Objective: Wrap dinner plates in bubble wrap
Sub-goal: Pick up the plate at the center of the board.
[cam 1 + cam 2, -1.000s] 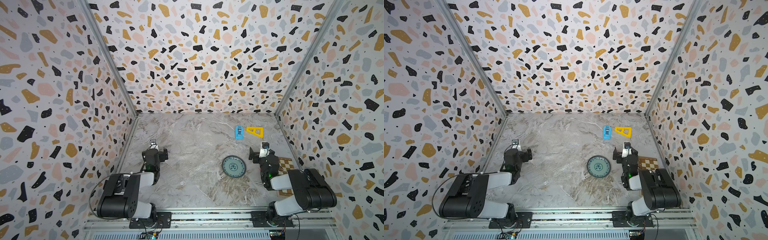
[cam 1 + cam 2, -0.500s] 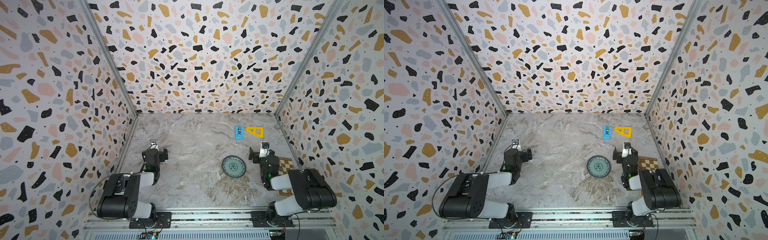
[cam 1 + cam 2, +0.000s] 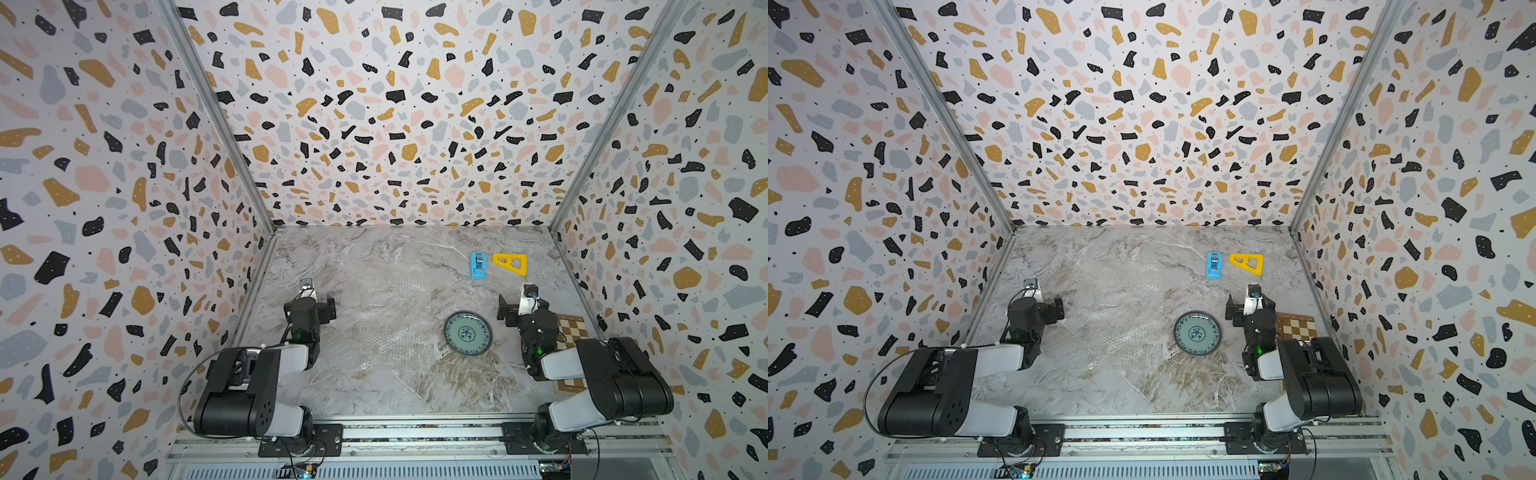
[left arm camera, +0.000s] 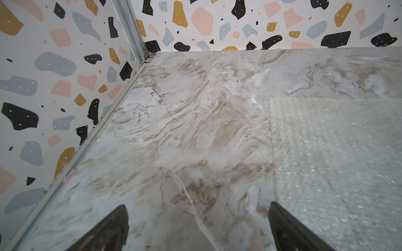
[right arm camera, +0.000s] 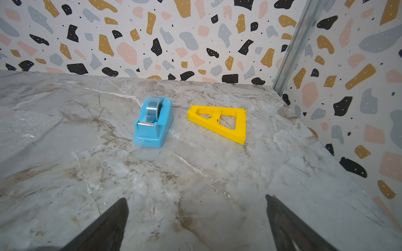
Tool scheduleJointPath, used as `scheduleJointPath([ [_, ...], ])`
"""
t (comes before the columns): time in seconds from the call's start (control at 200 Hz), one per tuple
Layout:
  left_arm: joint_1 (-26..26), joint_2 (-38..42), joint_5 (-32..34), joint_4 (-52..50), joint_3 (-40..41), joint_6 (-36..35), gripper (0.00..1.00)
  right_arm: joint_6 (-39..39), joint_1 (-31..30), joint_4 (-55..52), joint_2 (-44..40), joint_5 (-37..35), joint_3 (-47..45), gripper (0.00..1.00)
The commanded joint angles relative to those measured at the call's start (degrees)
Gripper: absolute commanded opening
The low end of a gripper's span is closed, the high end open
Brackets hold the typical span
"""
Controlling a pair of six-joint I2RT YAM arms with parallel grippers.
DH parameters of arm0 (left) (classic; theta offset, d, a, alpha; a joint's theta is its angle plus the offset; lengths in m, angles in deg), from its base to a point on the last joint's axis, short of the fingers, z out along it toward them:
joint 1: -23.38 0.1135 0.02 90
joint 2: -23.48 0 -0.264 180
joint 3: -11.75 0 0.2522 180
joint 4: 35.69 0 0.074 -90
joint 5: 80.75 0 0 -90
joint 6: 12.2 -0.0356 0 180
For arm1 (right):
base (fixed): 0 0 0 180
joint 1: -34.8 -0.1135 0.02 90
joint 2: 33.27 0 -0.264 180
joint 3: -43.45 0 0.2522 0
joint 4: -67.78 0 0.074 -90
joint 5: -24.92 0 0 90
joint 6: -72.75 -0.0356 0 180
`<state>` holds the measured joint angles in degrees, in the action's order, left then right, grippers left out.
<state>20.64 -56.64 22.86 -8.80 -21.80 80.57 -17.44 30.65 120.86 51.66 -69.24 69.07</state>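
Observation:
The dinner plate's rim on the chessboard side is nearest and uncovered, so I will turn my right gripper toward the dinner plate [image 3: 468,333] next and lower it to close on that rim.
The dinner plate [image 3: 468,333] [image 3: 1197,333] has a dark rim and a teal floral face. It lies flat on the marble surface, right of centre. The bubble wrap [image 3: 382,316] [image 3: 1121,316] is a clear sheet spread flat in the middle, its right edge close to the plate. My left gripper [image 3: 318,298] [image 3: 1045,299] rests low at the sheet's left side, open and empty. In the left wrist view the left gripper [image 4: 197,205] stands over bare marble beside the bubble wrap [image 4: 337,163]. My right gripper [image 3: 519,301] [image 3: 1249,301] [image 5: 195,197] is open and empty, just right of the plate.
A blue tape dispenser [image 3: 478,265] [image 5: 153,123] and a yellow triangular piece [image 3: 511,263] [image 5: 219,122] sit at the back right. A brown-and-cream chessboard [image 3: 571,328] [image 3: 1298,326] lies partly under the right arm. Terrazzo-patterned walls enclose three sides.

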Motion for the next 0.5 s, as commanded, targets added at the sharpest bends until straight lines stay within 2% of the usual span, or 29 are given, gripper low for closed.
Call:
scheduleJointPath([
  [0.0,-0.2,5.5,-0.2,-12.9,-6.8,0.1,0.99,-0.5,1.3,-12.6,-5.6,3.5,7.2,1.0],
  [0.065,-0.3,6.9,-1.2,-18.8,-10.5,-0.3,0.99,-2.6,3.0,-23.0,-7.8,6.5,12.6,1.0],
  [0.145,-0.2,8.2,-1.5,-24.4,-14.3,3.6,0.99,-8.3,7.1,-33.4,-8.4,17.7,18.3,1.0],
  [0.205,-0.2,8.7,-3.8,-30.0,-18.0,6.9,0.99,-12.2,8.4,-40.7,-7.5,22.9,21.9,0.99],
  [0.365,-0.3,7.9,-10.3,-43.3,-26.5,16.3,0.99,-20.7,8.6,-54.1,-6.8,28.9,25.1,0.97],
  [0.496,-1.0,8.2,-14.8,-49.6,-28.8,21.7,0.99,-23.0,8.1,-61.4,-8.6,33.3,23.7,0.96],
])
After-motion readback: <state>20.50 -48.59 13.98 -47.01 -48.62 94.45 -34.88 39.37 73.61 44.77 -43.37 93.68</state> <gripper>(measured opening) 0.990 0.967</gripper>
